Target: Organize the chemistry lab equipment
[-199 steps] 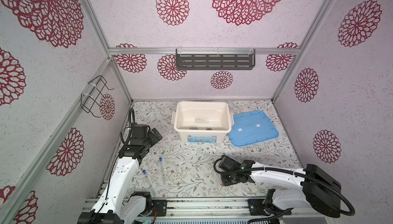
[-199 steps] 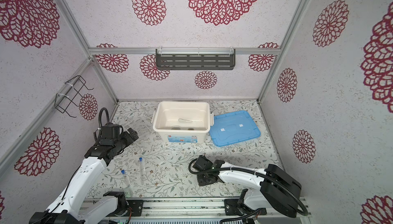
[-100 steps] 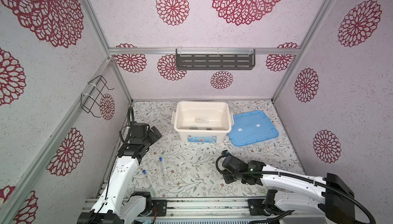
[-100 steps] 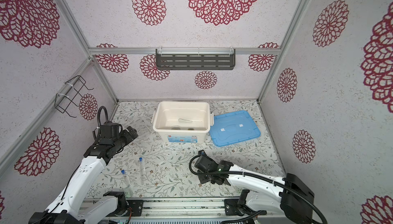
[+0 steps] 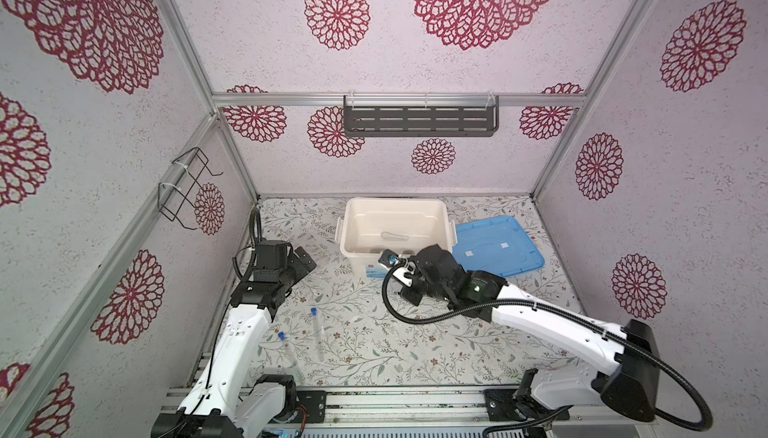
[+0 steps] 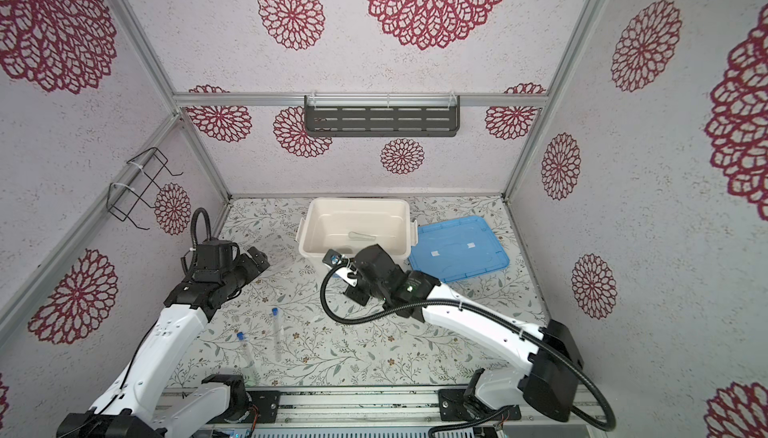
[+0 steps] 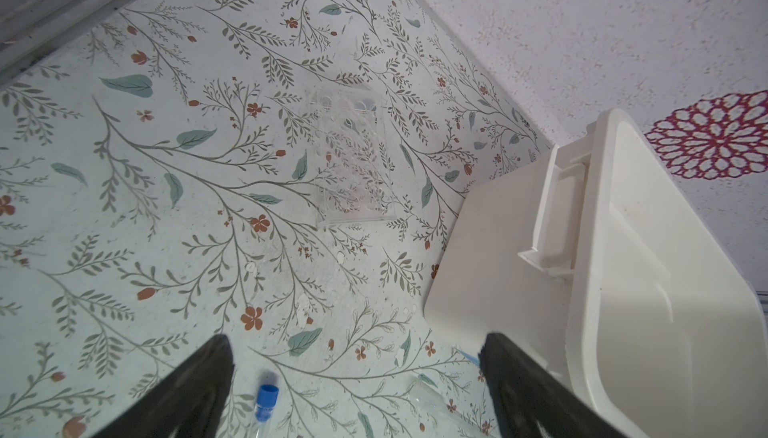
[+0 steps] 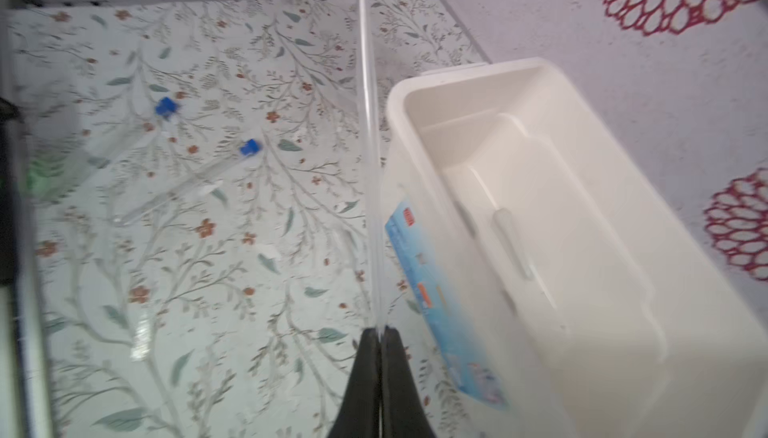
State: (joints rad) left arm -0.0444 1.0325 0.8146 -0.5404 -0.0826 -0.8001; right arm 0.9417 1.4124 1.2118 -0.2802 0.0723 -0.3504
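My right gripper holds the stick [image 8: 367,124] and should next move outward over the bin's near rim and down toward the bin's bottom [image 8: 483,198] beside the pale piece to let it go, since the bin is open.
My right gripper [image 8: 380,329] is shut on a thin clear stick [image 8: 367,124], which runs straight out from its fingertips. In both top views this gripper [image 5: 410,291] hangs above the mat, just in front of the white bin [image 5: 395,202]. Two clear tubes with blue caps [image 5: 314,323] [image 5: 285,345] lie on the mat at the front left, also seen from the right wrist [image 8: 232,161]. My left gripper [image 7: 355,340] is open and empty, left of the bin [image 7: 590,249]. A clear tube rack [image 7: 353,157] stands on the mat ahead of it.
A blue lid [image 5: 496,249] lies flat to the right of the bin. A pale dropper-like piece [image 5: 395,235] rests inside the bin. A dark shelf [image 5: 419,120] hangs on the back wall and a wire holder [image 5: 187,186] on the left wall.
My right gripper has finished closing on the stick, lifted it off the front mat and moved back toward the bin. The left arm has barely moved.
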